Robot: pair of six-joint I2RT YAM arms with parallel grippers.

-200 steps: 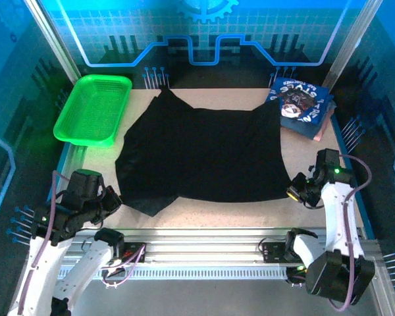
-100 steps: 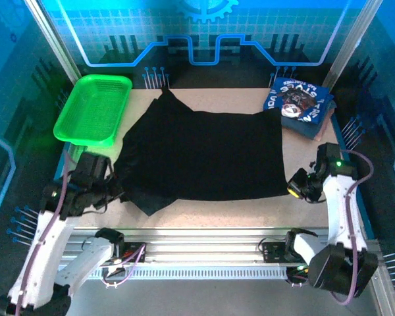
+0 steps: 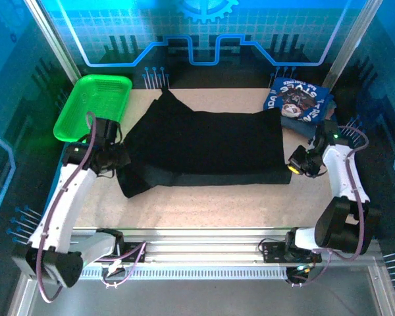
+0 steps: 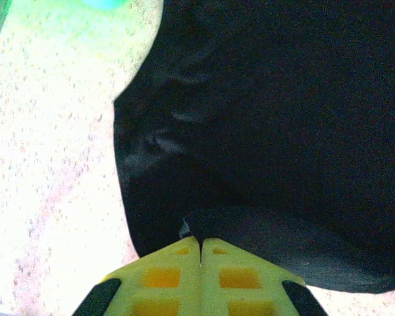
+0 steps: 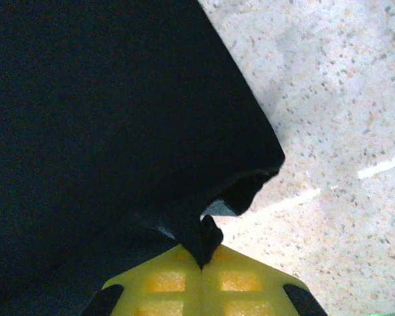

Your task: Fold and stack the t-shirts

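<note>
The robot's right gripper should next carry the hanging near edge outward and down onto the black cloth (image 3: 275,158) (image 5: 178,164), and then let go of it there.
A large black t-shirt (image 3: 204,148) lies across the table with its near edge folded up over itself. My left gripper (image 3: 120,158) is shut on the shirt's near left corner, and the black cloth (image 4: 263,131) is pinched between the yellow jaws of the left gripper (image 4: 201,241). My right gripper (image 3: 291,166) is shut on the shirt's near right corner; the dark fabric (image 5: 105,118) bunches into the closed tips of that right gripper (image 5: 202,263). Folded blue t-shirts (image 3: 301,105), the top one with white lettering and a dark print, are stacked at the back right.
A green plastic basket (image 3: 92,108) stands at the back left, close to my left arm. Bare speckled tabletop (image 3: 210,204) stretches between the shirt and the near rail. Frame posts rise at both back corners.
Both grippers have carried the shirt's near corners away from the rail toward the back. Only a strip along the shirt's near edge is folded back so far, still held by the grippers.
</note>
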